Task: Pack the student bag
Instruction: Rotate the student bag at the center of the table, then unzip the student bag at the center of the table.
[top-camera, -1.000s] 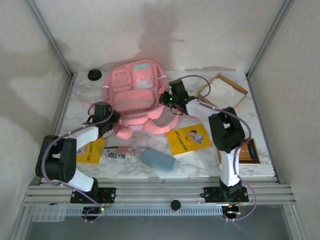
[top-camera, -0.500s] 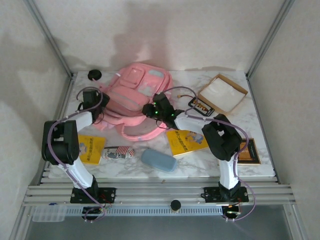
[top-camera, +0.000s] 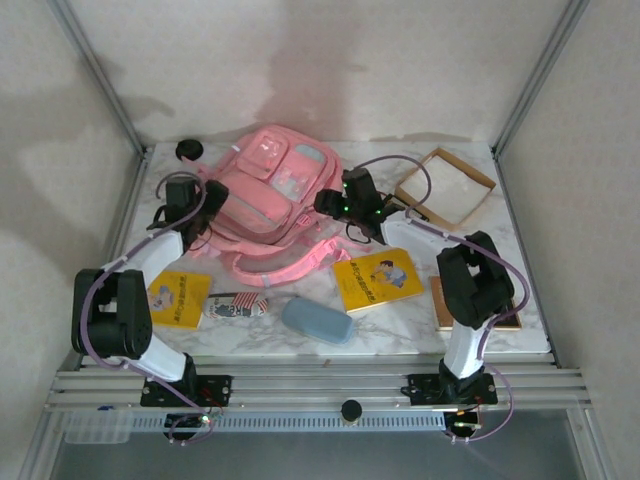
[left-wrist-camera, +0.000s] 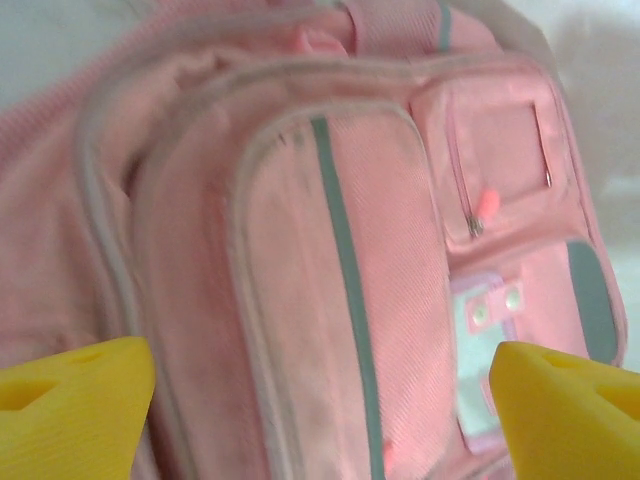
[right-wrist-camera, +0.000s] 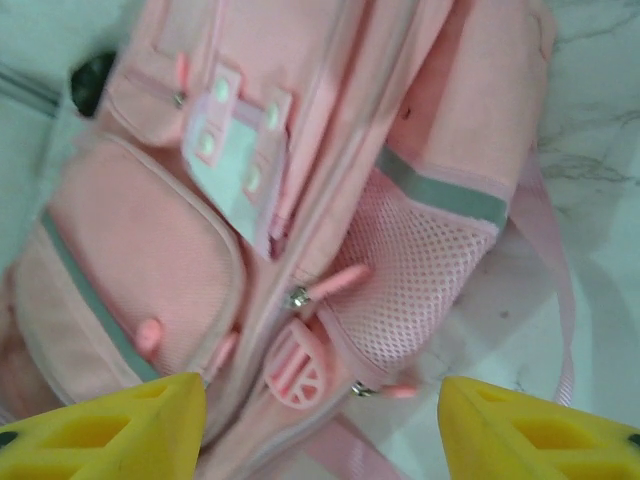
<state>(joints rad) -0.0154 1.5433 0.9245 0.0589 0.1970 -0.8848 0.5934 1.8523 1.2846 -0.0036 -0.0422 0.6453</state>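
Observation:
The robot's right gripper will go down onto the mesh side pocket (right-wrist-camera: 408, 270) next and close on its pink mesh.
The student bag (top-camera: 265, 190), pink with pale grey-blue panels, lies front-up and turned at an angle at the back of the table. My left gripper (top-camera: 188, 203) is at its left side, open. In the left wrist view the yellow fingertips (left-wrist-camera: 70, 410) stand wide apart over the bag's big front pocket (left-wrist-camera: 330, 300), with nothing gripped. My right gripper (top-camera: 332, 203) is at the bag's right side, also open. In the right wrist view it (right-wrist-camera: 320, 430) hovers above the mesh side pocket (right-wrist-camera: 420, 270) and a round pink zip tag (right-wrist-camera: 297, 375).
A yellow book (top-camera: 378, 280) lies right of the bag's straps, and a smaller yellow book (top-camera: 180, 298) at the left. A patterned pouch (top-camera: 236, 304) and a blue-grey oval case (top-camera: 317, 320) lie in front. A cardboard box (top-camera: 446, 187) stands back right. A black knob (top-camera: 188, 150) sits back left.
Both grippers have opened and let go of the bag. The bag has turned and now lies at an angle. The right gripper has drawn back to the right.

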